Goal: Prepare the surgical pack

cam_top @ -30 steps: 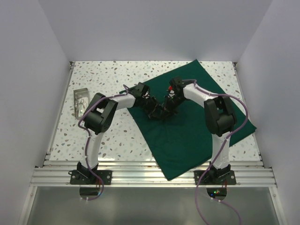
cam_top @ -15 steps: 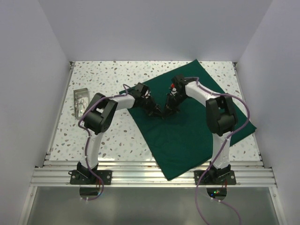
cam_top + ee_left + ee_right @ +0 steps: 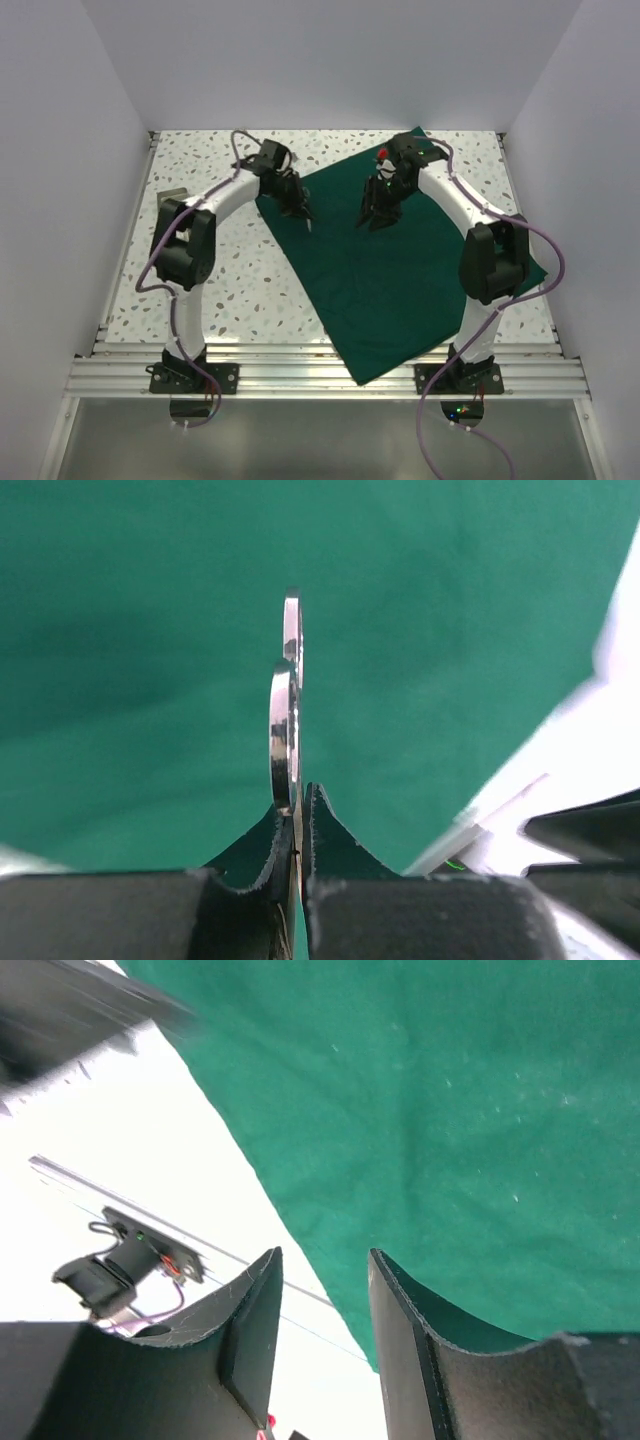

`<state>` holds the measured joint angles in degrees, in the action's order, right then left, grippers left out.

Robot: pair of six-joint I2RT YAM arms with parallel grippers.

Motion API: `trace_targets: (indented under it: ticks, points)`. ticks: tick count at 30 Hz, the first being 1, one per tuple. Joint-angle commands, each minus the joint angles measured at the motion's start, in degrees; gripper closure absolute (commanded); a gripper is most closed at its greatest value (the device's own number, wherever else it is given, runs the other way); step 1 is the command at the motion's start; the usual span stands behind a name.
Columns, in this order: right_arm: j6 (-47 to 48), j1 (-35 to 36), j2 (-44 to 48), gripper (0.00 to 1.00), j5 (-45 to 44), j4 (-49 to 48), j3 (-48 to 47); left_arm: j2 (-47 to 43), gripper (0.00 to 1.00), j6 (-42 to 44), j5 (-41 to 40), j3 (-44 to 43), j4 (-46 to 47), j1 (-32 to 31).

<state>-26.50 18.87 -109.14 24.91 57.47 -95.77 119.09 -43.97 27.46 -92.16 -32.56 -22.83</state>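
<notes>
I will next move my left gripper to the left in the top view, over the small steel tray (image 3: 172,194), and release the silver instrument, because the tray is that way.
The dark green drape (image 3: 400,270) of the surgical pack lies spread flat on the speckled table, one corner towards the arms. My left gripper (image 3: 300,210) hangs over the drape's left edge, shut on a thin silver instrument (image 3: 290,700). Its two ring handles stick out edge-on past the fingertips in the left wrist view. My right gripper (image 3: 378,218) hovers over the far middle of the drape, open, with nothing between its fingers (image 3: 250,1310). Under the right wrist camera lie the drape (image 3: 470,1100) and its edge.
A small steel tray (image 3: 170,193) sits at the table's left side, mostly hidden behind my left arm. White walls close in the table on three sides. An aluminium rail (image 3: 320,375) runs along the near edge.
My left gripper shut on the instrument and carried it up and to the left. My right gripper opened, let go and drew back towards the far side.
</notes>
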Motion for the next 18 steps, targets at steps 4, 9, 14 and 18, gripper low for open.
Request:
trace_targets:
  ticks: [4,9,14,18]
  points:
    - [2.59,0.46,2.00,0.56,2.51,-1.75,7.34,-5.62,1.00,25.39,-22.42,-4.08,-17.97,15.43]
    - [4.79,0.46,2.00,0.56,2.25,-0.87,8.14,-5.98,1.00,31.04,-37.10,-4.61,-19.03,20.89]
    - [2.95,0.46,3.06,0.56,5.59,-4.03,11.12,-3.34,1.00,34.91,-45.47,-6.54,-20.35,25.55]
    - [3.91,0.38,2.88,0.55,4.89,-3.07,10.60,-1.67,1.00,37.19,-50.92,-7.42,-19.56,27.39]
